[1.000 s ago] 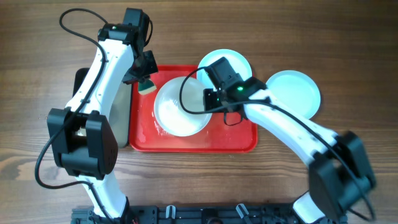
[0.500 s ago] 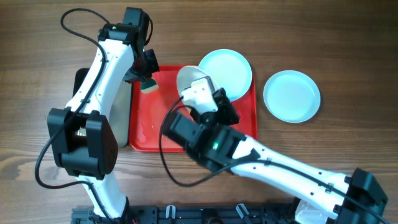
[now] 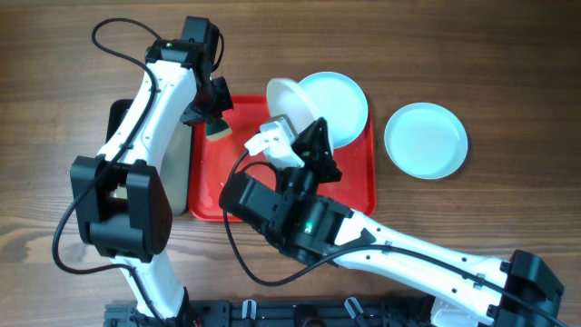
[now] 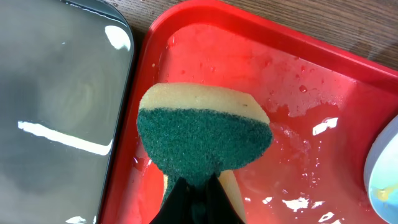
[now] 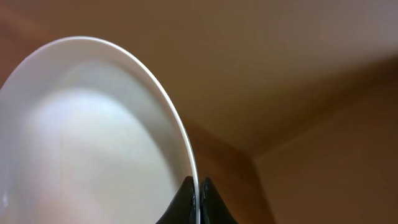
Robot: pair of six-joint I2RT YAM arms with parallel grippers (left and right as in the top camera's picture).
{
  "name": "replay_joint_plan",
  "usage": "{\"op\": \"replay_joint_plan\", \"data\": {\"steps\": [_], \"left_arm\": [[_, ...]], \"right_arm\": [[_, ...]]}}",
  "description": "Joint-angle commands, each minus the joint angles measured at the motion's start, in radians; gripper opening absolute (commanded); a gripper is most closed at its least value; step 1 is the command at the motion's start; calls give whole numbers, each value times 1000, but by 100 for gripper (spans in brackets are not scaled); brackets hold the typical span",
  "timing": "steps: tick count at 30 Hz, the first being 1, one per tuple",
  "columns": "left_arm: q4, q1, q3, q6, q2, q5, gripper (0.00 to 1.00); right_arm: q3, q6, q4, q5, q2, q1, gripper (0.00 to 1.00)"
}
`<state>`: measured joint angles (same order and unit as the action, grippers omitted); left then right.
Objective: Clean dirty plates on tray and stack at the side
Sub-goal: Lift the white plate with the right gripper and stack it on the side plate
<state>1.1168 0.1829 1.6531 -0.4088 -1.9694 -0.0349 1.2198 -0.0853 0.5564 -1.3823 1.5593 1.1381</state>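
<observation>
I should turn the white plate (image 3: 292, 107) flat with my right gripper and lower it onto the plate that is already on the tabletop beside the tray.
My right gripper (image 3: 311, 132) is shut on the rim of a white plate (image 3: 292, 107) and holds it tilted on edge high above the red tray (image 3: 354, 186). In the right wrist view the fingers (image 5: 198, 190) pinch that plate (image 5: 93, 137) at its thin edge. A second pale blue plate (image 3: 343, 102) lies at the tray's far right corner, partly over the rim. A third plate (image 3: 426, 139) lies on the table to the right. My left gripper (image 3: 216, 127) is shut on a green and yellow sponge (image 4: 205, 134) over the tray's wet far left corner (image 4: 298, 74).
A smaller dark glossy tray (image 3: 179, 177) lies against the red tray's left side and also shows in the left wrist view (image 4: 56, 93). The right arm's body (image 3: 309, 218) hangs over the red tray's front half. A plate edge (image 4: 382, 171) shows at the right.
My right gripper has lifted the plate off the tray's middle and tipped it up on edge, carrying it toward the far right. The left gripper with the sponge has hardly moved.
</observation>
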Motion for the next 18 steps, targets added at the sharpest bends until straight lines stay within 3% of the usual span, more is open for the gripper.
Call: {"op": "replay_joint_plan", "data": {"steps": [1, 4, 8, 11, 13, 18], "left_arm": [[-5, 3, -6, 11, -1, 9, 4], [-5, 3, -6, 11, -1, 9, 4], [-5, 3, -6, 11, -1, 9, 4], [-1, 3, -6, 12, -1, 9, 4], [-2, 3, -6, 11, -1, 9, 4], [-2, 3, -6, 11, -1, 9, 4]], "right_arm": [[8, -191, 100, 342, -18, -1, 4], [9, -411, 216, 760, -18, -91, 4], [9, -407, 230, 1087, -24, -296, 4], [8, -346, 205, 1408, -45, -530, 4], [8, -335, 218, 1498, -45, -697, 4], [0, -333, 298, 1509, -45, -1102, 4]]}}
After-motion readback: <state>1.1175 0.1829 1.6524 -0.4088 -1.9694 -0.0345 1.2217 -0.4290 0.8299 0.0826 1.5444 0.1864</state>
